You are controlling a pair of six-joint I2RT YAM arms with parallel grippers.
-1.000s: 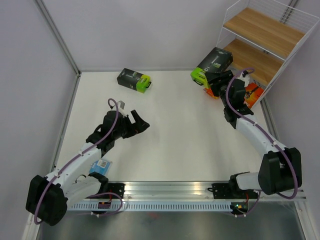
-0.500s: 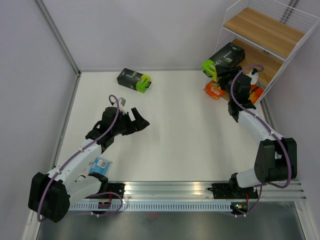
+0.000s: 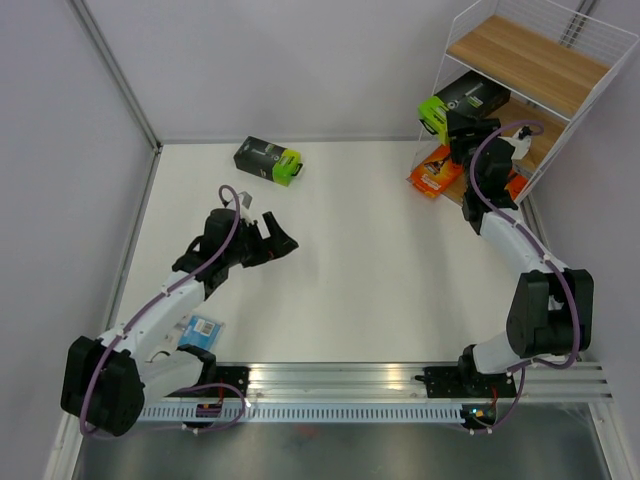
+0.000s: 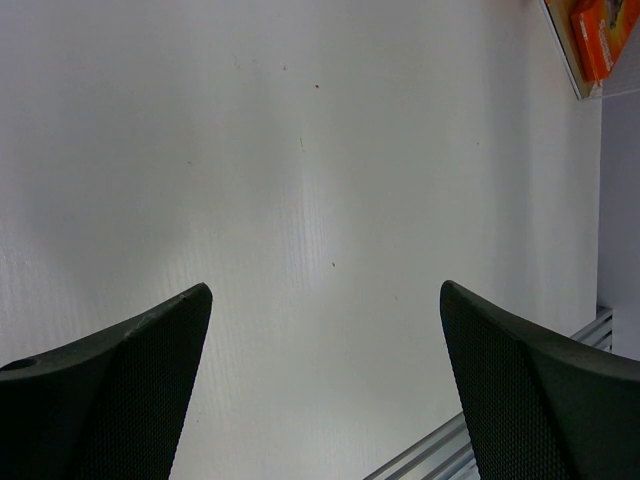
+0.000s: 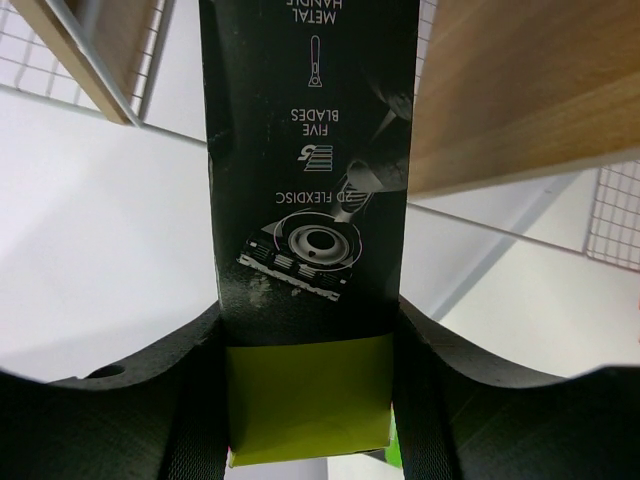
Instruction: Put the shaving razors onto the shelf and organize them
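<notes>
I need to move my right gripper to its right in the top view next, because the middle board [image 3: 545, 132] [image 5: 520, 90] is on that side. Then I should bring the razor box that sticks out onto it and let go.
My right gripper [image 3: 458, 128] is shut on a black razor box with a lime-green end [image 3: 462, 102] and holds it in the air at the front of the white wire shelf [image 3: 452, 50], level with the middle wooden board [image 3: 545, 132]. In the right wrist view the box [image 5: 305, 180] sits between my fingers, a board [image 5: 520, 90] to its right. A second black and green box [image 3: 268, 160] lies at the back of the table. Two orange boxes [image 3: 434, 172] [image 3: 514, 186] lie at the shelf's foot. A blue blister pack [image 3: 198, 331] lies by the left arm. My left gripper [image 3: 278, 245] is open and empty above the table.
The shelf's top board [image 3: 525, 62] carries nothing. Grey walls close the table at the back and left. A metal rail [image 3: 340, 380] runs along the near edge. The left wrist view shows bare white table [image 4: 320, 180] and an orange box [image 4: 597, 35] far off.
My right gripper has carried the black and green box up and to the right, from above the orange boxes to the shelf's front. The left arm has hardly moved.
</notes>
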